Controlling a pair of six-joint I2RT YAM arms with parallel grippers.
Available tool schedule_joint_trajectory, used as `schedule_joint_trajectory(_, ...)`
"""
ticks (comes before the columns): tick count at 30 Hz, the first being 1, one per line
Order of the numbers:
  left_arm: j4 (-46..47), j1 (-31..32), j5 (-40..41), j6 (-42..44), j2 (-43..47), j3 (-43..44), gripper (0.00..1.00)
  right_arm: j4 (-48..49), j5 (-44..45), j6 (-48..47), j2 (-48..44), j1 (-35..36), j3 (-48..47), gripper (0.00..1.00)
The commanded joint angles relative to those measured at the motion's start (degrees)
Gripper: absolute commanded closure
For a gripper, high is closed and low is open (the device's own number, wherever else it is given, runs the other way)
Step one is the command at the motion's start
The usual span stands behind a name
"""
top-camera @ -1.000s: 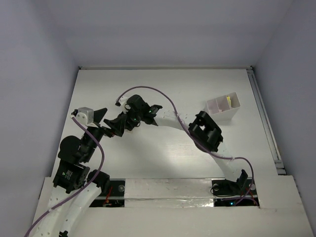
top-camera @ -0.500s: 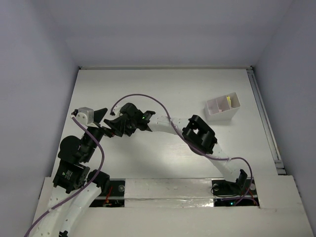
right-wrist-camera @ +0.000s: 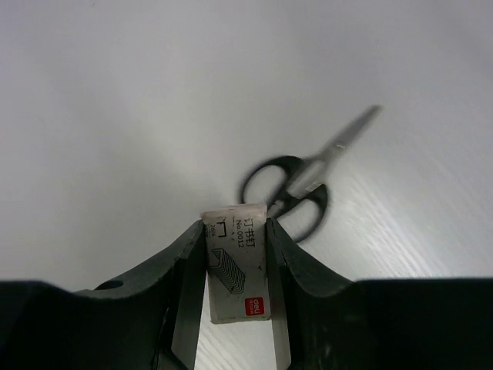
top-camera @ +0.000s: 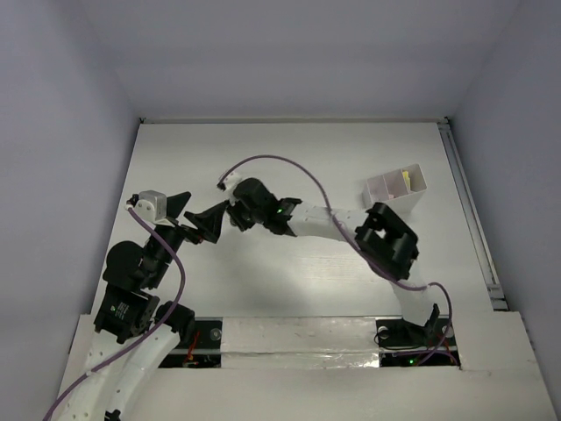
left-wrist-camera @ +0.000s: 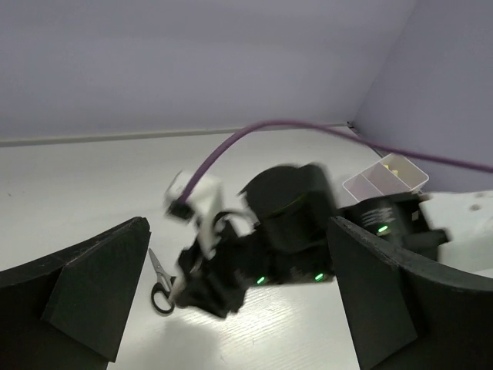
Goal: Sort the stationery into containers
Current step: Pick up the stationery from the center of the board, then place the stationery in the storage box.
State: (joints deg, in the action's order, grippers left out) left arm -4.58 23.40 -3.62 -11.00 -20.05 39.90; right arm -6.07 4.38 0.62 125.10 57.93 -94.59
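My right gripper is about to swing to the right in the top view, turning outward over the container's section beside the yellow [top-camera: 405, 178] thing, because that section looks empty.
My right gripper [right-wrist-camera: 235, 231] is shut on a small white staple box [right-wrist-camera: 235, 266], the tiny pale block, with a finger pressed to each side of it. Just beyond its tips the black-handled scissors [right-wrist-camera: 293, 189] lie flat on the white table; they also show in the left wrist view [left-wrist-camera: 160, 281]. From above, the right gripper [top-camera: 230, 213] points left, close in front of my left gripper [top-camera: 196, 213]. The left gripper [left-wrist-camera: 239, 227] is open with nothing between its fingers. The translucent divided container [top-camera: 396, 186] stands at the back right and holds something yellow [top-camera: 405, 178].
The right arm's purple cable [top-camera: 272, 162] arches over the middle of the table. A metal rail [top-camera: 473, 219] runs along the right edge. Grey walls close in the table on three sides.
The right gripper dipped left toward the left gripper, then drew back to the right, its elbow swinging right. Its jaws narrowed onto the staple box. The left arm stayed still.
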Motion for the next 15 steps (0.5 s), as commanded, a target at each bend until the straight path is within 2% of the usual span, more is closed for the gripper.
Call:
schedule_joint_trajectory(1, 1.94, -0.37, -0.78, 0.02, 0.28, 2.20, 0.01, 12.39, 7.47, 4.29, -13.98, -5.09, 8.34, 0.69)
schedule_joint_trajectory(4, 2.12, -0.37, -1.30, 0.02, 0.63, 2.20, 0.01, 11.00, 9.50, 7.01, -20.49, -13.52, 17.40, 0.69)
schedule_joint_trajectory(7, 2.12, -0.37, -1.57, -0.07, 1.24, 2.20, 0.01, 8.10, 13.35, 9.65, -30.75, -25.72, 25.03, 0.69)
schedule_joint_trajectory(8, 2.12, -0.37, -1.57, -0.07, 1.42, 2.20, 0.01, 7.65, 15.29, 9.75, -32.62, -25.76, 26.80, 0.69)
schedule_joint_trajectory(11, 2.21, -0.37, -1.48, -0.07, 1.68, 2.20, 0.01, 4.24, 23.11, 10.01, -36.84, -33.57, 31.38, 0.69)
schedule_joint_trajectory(15, 2.21, 0.77, -1.57, -0.16, 1.77, 2.11, 0.01, 2.29, 24.88, 9.58, -39.93, -41.48, 33.24, 0.69)
